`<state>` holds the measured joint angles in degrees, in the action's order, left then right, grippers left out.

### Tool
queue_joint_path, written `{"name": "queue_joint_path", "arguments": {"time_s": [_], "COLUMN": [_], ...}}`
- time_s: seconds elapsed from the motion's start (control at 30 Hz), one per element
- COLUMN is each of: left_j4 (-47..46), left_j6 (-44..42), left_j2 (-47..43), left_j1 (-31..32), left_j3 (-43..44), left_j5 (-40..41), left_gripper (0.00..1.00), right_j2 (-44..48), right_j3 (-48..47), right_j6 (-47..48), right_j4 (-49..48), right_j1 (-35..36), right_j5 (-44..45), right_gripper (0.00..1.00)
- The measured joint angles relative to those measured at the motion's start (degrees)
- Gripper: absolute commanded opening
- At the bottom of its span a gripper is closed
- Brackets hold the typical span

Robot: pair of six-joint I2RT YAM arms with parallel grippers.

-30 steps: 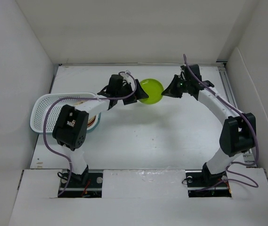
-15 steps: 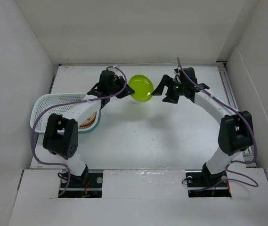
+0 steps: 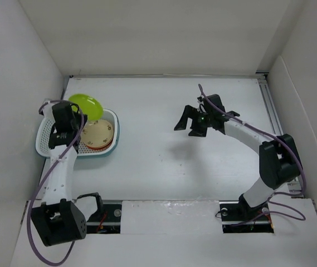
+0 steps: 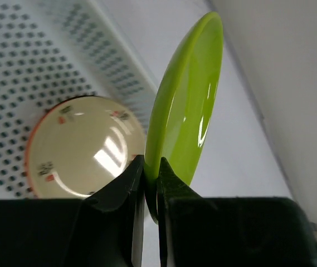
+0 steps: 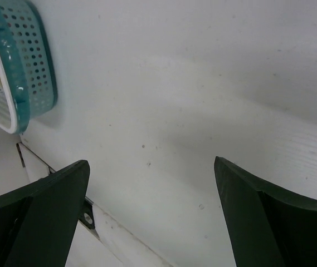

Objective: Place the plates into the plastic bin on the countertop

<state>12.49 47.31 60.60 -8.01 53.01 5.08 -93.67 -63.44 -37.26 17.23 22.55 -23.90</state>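
Observation:
The green plate overhangs the bin's far rim. My left gripper needs to move back and down next and release the lime green plate [image 3: 86, 104] onto the beige plate [image 3: 97, 133].
My left gripper [image 3: 76, 114] is shut on the rim of a lime green plate [image 3: 86, 104], holding it tilted on edge above the far side of the plastic bin [image 3: 45, 129]. In the left wrist view the two fingertips [image 4: 137, 169] pinch the green plate [image 4: 186, 105] at its lower edge. Below it a beige plate with dark marks [image 4: 80, 147] lies in the perforated bin [image 4: 24, 72]. From above, that beige plate [image 3: 97, 133] tops a stack with an orange edge showing. My right gripper [image 3: 188, 124] hangs open and holds nothing over the countertop [image 3: 147, 161].
White walls bound the countertop on the left, back and right. The right wrist view shows the bin's blue-tinged rim [image 5: 14, 83] at its far left, bare white surface [image 5: 191, 94] under the right gripper [image 5: 151, 169], and a metal bracket [image 5: 87, 219] at the near edge.
The right gripper let go of the green plate and opened wide, then drew back. The left gripper closed on the plate and carried it left from mid-table to above the bin.

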Motion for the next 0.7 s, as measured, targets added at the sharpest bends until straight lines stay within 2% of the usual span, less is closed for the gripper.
{"name": "queue_joint_path", "arguments": {"time_s": [0.17,0.33,0.37,0.4,0.43,0.5,0.53,0.57,0.6,0.7], "left_j4": [2.8,2.5,2.3,2.1,1.8,1.2,1.0,0.8,1.0,1.7], "left_j6": [-0.5,-0.8,-0.8,-0.8,-0.8,-1.1,-1.2,-1.4,-1.9,-2.4], "left_j2": [2.2,6.1,6.1,6.1,6.1,6.0,5.9,5.6,5.2,2.6], "left_j1": [-3.0,-3.0,-3.0,-3.0,-3.0,-3.0,-3.0,-3.0,-3.0,-3.0], "left_j3": [-7.8,-9.5,-9.5,-9.5,-9.5,-9.5,-9.5,-9.6,-9.6,-9.5], "left_j5": [-0.2,-2.2,-2.6,-2.8,-3.1,-3.7,-4.1,-4.5,-4.8,-5.9], "left_gripper": [0.0,0.0,0.03,0.1,0.33,0.65,0.76,0.95,1.0,1.0], "right_j2": [2.3,7.1,8.2,9.3,10.4,12.8,14.0,15.2,16.3,18.7], "right_j3": [0.8,2.4,2.6,2.6,2.6,2.6,2.6,2.6,2.6,2.4], "right_j6": [0.3,0.9,1.1,1.2,1.5,1.7,1.8,1.9,2.0,2.1], "right_j4": [-0.5,-1.2,-1.0,-0.9,-0.9,-0.7,-0.5,-0.2,0.1,1.4], "right_j1": [2.1,2.7,2.8,2.9,3.1,3.4,3.4,3.4,3.6,4.0], "right_j5": [0.2,0.2,0.3,0.4,0.5,0.8,1.0,1.0,1.2,2.2], "right_gripper": [0.99,0.99,0.99,0.99,0.99,0.99,0.99,0.99,0.99,0.99]}}
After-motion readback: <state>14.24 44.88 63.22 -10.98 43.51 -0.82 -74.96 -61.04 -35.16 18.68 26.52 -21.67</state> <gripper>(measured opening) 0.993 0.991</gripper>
